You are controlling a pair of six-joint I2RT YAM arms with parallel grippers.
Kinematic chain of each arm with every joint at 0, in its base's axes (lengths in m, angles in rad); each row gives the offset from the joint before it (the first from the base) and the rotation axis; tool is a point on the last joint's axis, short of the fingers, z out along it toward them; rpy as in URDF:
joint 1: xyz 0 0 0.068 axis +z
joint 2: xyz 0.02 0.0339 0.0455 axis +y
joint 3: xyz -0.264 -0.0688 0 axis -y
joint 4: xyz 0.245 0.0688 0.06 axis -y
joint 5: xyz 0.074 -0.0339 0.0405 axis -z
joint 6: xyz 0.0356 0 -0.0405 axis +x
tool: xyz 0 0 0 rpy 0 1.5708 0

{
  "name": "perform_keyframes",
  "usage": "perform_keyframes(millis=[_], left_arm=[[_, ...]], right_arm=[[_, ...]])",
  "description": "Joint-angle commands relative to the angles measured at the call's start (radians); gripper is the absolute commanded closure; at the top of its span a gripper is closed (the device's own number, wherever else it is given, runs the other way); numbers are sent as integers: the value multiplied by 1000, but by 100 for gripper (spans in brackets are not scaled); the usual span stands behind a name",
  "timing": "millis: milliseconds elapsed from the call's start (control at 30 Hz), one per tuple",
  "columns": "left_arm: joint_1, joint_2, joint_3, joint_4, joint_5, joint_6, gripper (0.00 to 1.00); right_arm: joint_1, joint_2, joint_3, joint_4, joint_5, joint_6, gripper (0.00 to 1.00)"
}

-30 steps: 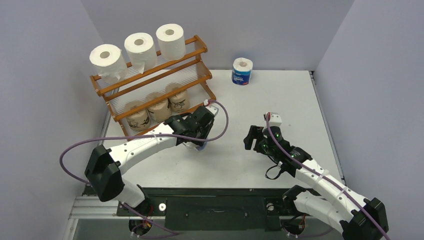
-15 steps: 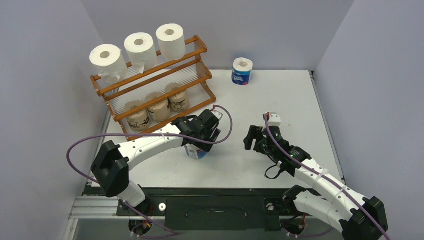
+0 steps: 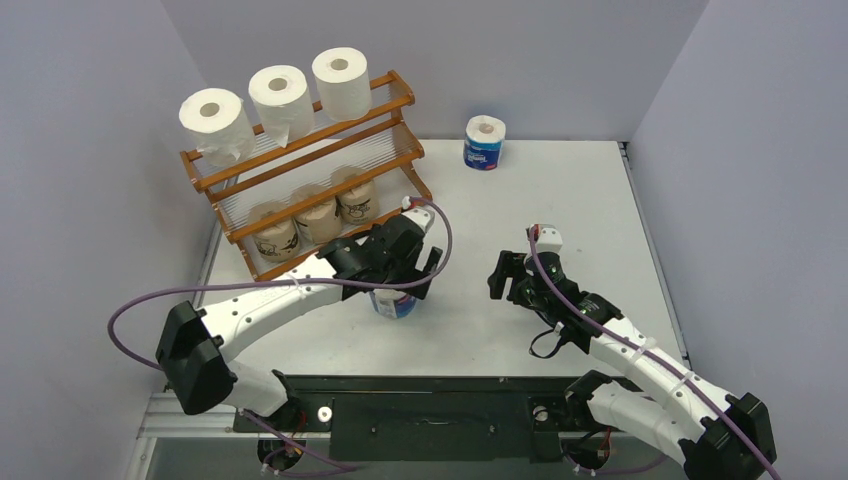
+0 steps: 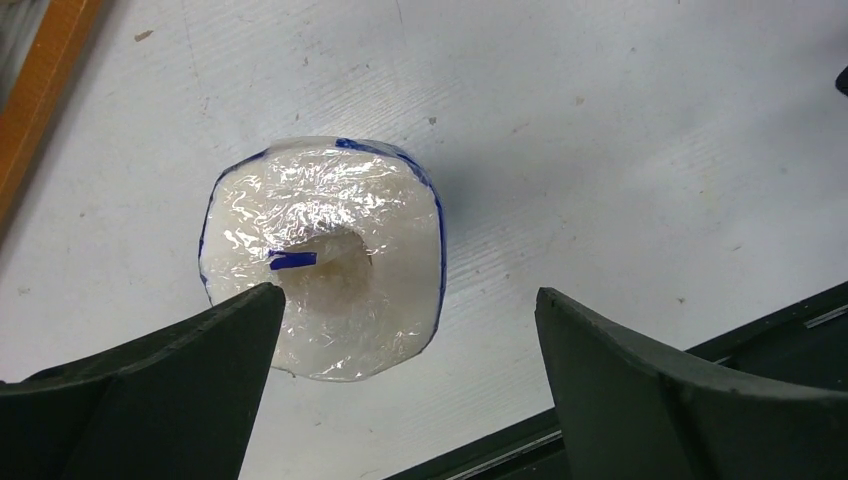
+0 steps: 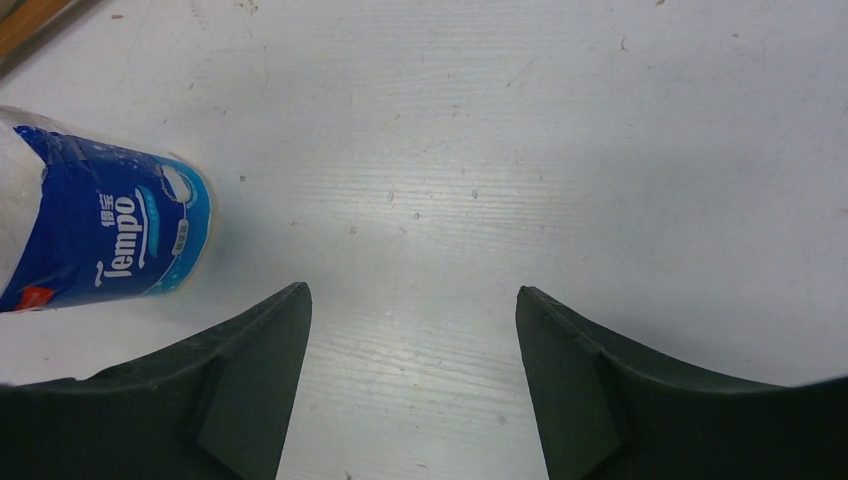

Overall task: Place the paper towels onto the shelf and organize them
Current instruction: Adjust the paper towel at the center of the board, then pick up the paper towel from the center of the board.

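The roll's core opens by one finger and the other hangs past the roll's edge, so my left gripper will lower astride the roll's side between and close.
A blue-and-white paper towel roll [image 3: 393, 303] stands upright on the table in front of the shelf [image 3: 396, 98]. My left gripper [image 3: 402, 280] hangs right over it, open. From the left wrist the roll's wrapped top [image 4: 320, 255] lies below the left gripper [image 4: 410, 293], nearer the left finger [image 4: 150, 385], with neither finger touching it. A second blue-and-white roll [image 3: 485, 142] stands at the back of the table. Three white rolls [image 3: 280, 98] sit on the top tier and three brown ones [image 3: 315, 218] on the bottom tier. My right gripper [image 3: 505, 275] [image 5: 412, 291] is open over bare table.
A blue "Tempo" roll [image 5: 100, 230] shows at the left of the right wrist view, apart from the fingers. Grey walls close in the table [image 3: 560, 200] on three sides. A black rail [image 3: 420, 400] runs along the near edge by the arm bases.
My left gripper has opened wide and let go of the blue-and-white roll, which now stands on the table. The left arm shifted a little. The right arm has not moved.
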Motion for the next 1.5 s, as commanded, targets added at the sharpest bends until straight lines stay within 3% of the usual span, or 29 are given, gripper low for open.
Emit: perform_keyframes(millis=[0, 300, 500, 600, 767, 867, 1167, 1467], left_arm=[[9, -74, -31, 60, -94, -110, 4], [160, -268, -155, 46, -169, -308, 4], [179, -429, -305, 226, -6, -267, 1], [163, -378, -262, 230, 95, -207, 3], [56, -212, -121, 171, 106, -120, 1], [45, -142, -75, 148, 122, -80, 11], [25, 5, -2, 87, 77, -23, 26], [25, 70, 0, 57, 34, -21, 29]], right_arm=[[6, -5, -9, 44, 31, 3, 29], [5, -16, -22, 50, 35, 7, 29], [6, -15, -27, 57, 33, 10, 30], [5, -10, -32, 63, 31, 10, 30], [5, -12, -34, 64, 30, 15, 30], [5, -26, -38, 57, 35, 14, 30], [5, -27, -42, 51, 45, 12, 30], [5, -17, -43, 54, 45, 11, 30]])
